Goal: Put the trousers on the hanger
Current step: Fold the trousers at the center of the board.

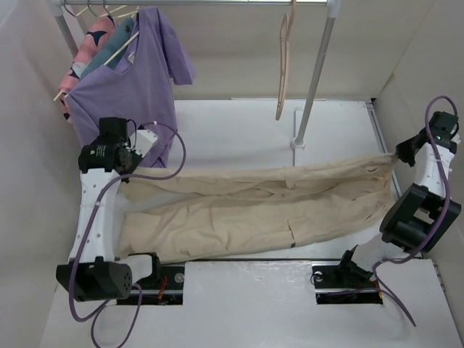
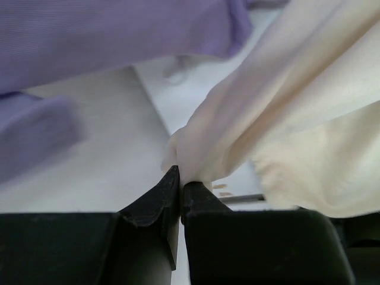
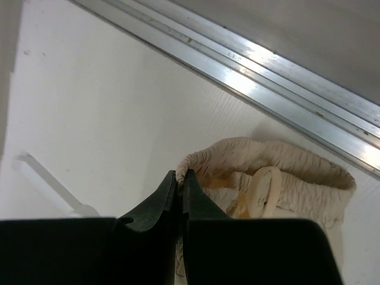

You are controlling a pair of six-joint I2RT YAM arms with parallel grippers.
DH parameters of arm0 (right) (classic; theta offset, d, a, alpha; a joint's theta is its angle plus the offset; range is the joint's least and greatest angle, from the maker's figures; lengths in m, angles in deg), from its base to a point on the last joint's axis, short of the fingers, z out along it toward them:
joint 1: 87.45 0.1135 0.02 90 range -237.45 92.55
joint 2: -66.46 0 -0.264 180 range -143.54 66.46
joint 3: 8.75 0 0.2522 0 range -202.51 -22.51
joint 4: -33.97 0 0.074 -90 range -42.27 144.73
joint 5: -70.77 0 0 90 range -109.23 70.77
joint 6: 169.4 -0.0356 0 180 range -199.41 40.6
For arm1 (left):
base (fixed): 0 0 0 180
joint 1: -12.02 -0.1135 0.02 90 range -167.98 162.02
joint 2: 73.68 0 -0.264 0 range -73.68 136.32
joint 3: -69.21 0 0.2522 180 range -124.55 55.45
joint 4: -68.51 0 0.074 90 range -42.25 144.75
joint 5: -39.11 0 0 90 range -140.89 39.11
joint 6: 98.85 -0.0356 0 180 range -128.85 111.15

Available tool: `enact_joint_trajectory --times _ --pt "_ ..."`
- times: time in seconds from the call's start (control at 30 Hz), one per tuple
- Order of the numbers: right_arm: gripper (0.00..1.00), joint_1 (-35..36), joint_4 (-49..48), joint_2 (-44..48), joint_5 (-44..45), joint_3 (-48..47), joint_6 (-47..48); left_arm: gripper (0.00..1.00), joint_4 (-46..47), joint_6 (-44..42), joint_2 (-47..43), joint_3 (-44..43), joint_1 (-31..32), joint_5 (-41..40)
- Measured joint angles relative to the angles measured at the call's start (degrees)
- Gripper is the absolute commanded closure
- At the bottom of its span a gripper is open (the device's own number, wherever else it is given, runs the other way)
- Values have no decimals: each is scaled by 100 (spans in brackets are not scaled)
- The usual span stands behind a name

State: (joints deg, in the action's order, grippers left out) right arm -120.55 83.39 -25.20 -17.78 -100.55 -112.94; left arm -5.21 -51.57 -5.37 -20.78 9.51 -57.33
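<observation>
My right gripper is to bring the trousers' pinched edge back and down first, then release it, so that the edge gets onto the near side of the waistband.
The cream-beige trousers lie stretched across the table, waistband at the right, leg ends at the left. My left gripper is shut on a leg end, which shows as pale cloth pinched between the black fingers at my left gripper. My right gripper is shut on the gathered elastic waistband, pinched at my right gripper. The pale beige-pink hanger hangs empty from the rail at the back, apart from the trousers.
A purple shirt and a pink patterned garment hang on wooden hangers at the back left, close to my left gripper. The rack's upright pole stands on the table behind the trousers. Walls enclose both sides.
</observation>
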Motion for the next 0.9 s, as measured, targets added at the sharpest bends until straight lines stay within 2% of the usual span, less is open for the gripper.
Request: enact_joint_trajectory --times 0.07,0.13,0.27,0.33,0.37,0.43,0.5,0.57,0.6,0.63,0.67,0.73,0.8,0.83,0.9 --pt "100 -179 17 358 -83 72 -146 100 59 -168 -284 -66 -26 -162" --pt "100 -459 -74 866 -219 374 -302 100 94 -400 -826 299 -48 -391" --pt "100 -885 -140 1858 -315 1469 -662 100 2 -1198 -2717 2374 -116 -872" --pt "100 -986 -109 1993 -323 1912 -791 100 -282 -1617 -3545 3322 -170 -1036" --pt "99 -1034 -98 1958 -345 2079 -839 100 -481 -1878 -3901 3823 -208 -1093" --pt "95 -1143 -90 1821 -363 2347 -907 100 -588 -2079 -4037 4135 -240 -1102" --pt "88 -1257 -55 1707 -352 2527 -940 100 -605 -2199 -4033 4275 -251 -1093" --pt "61 -1355 -24 1672 -308 2625 -977 99 -568 -2199 -3915 4277 -251 -1086" --pt "48 -1386 -33 1670 -251 2636 -979 91 -544 -2192 -3821 4277 -254 -1091" --pt "30 -1414 -59 1672 -197 2634 -984 79 -527 -2186 -3705 4277 -260 -1095" --pt "25 -1432 -94 1672 -136 2625 -984 50 -518 -2151 -3580 4277 -264 -1102" --pt "23 -1449 -72 1646 -37 2540 -929 32 -476 -2090 -3392 4286 -280 -1121" --pt "21 -1449 -46 1574 31 2343 -826 23 -179 -2059 -3329 4282 -291 -1263" --pt "21 -1447 -20 1547 66 2249 -745 15 -101 -2081 -3327 4280 -291 -1318" --pt "21 -1390 -9 1506 166 2009 -623 11 -31 -2151 -3370 4192 -315 -1303"
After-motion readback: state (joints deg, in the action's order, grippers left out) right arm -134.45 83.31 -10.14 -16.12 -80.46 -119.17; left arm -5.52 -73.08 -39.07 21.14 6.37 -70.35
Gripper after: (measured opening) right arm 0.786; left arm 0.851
